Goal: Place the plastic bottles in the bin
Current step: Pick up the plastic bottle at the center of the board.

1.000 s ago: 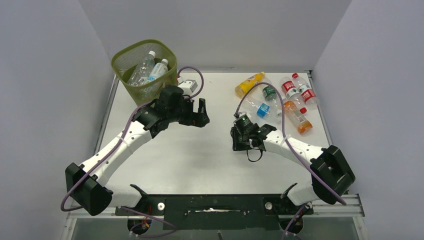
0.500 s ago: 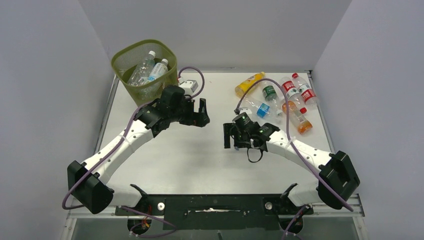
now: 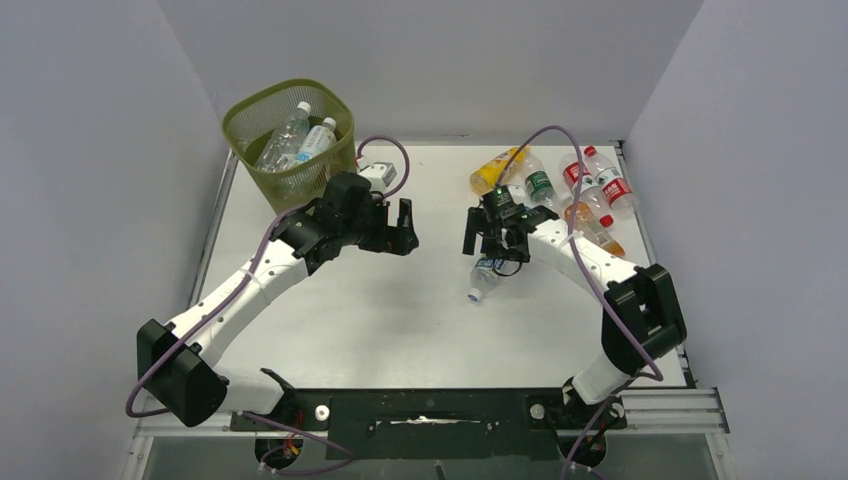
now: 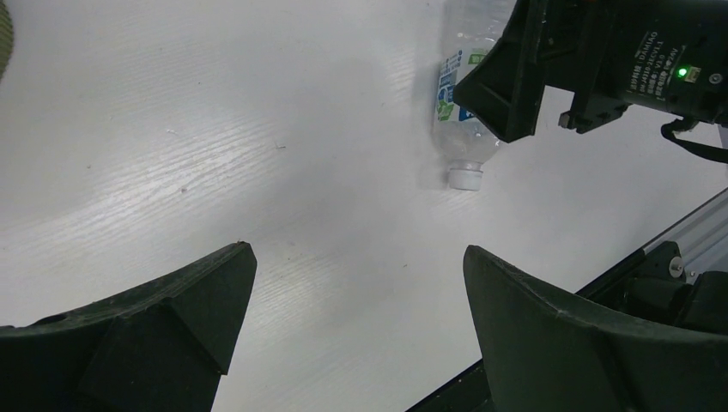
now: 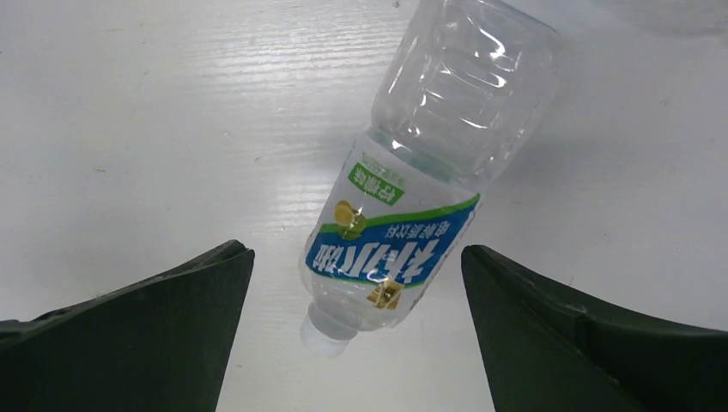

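The blue and green label (image 3: 489,265) (image 5: 391,228) lies below the robot's right gripper and nearer the robot's base, so next the right gripper will move down and draw back to close around it.
A clear plastic bottle (image 5: 412,197) with a blue and green label and a white cap lies on its side on the white table. My right gripper (image 5: 356,251) hangs open above it, and neither finger touches it. From above, the bottle (image 3: 481,283) pokes out just in front of the right gripper (image 3: 495,245). My left gripper (image 3: 400,225) stands open and empty mid-table, right of the bin (image 3: 262,112). The olive-green mesh bin holds at least two clear bottles (image 3: 290,130). The left wrist view shows the lying bottle (image 4: 464,129) ahead of my left gripper (image 4: 358,253).
Several more bottles lie at the back right: an orange one (image 3: 497,167), a green-labelled one (image 3: 540,185), two red-labelled ones (image 3: 578,175) and another orange one (image 3: 600,240). Grey walls close in the back and both sides. The right arm's purple cable loops above the pile.
My right gripper went from shut to open and drew back toward the far pile. The blue-labelled bottle now lies free on the table in front of it. The left arm has barely moved.
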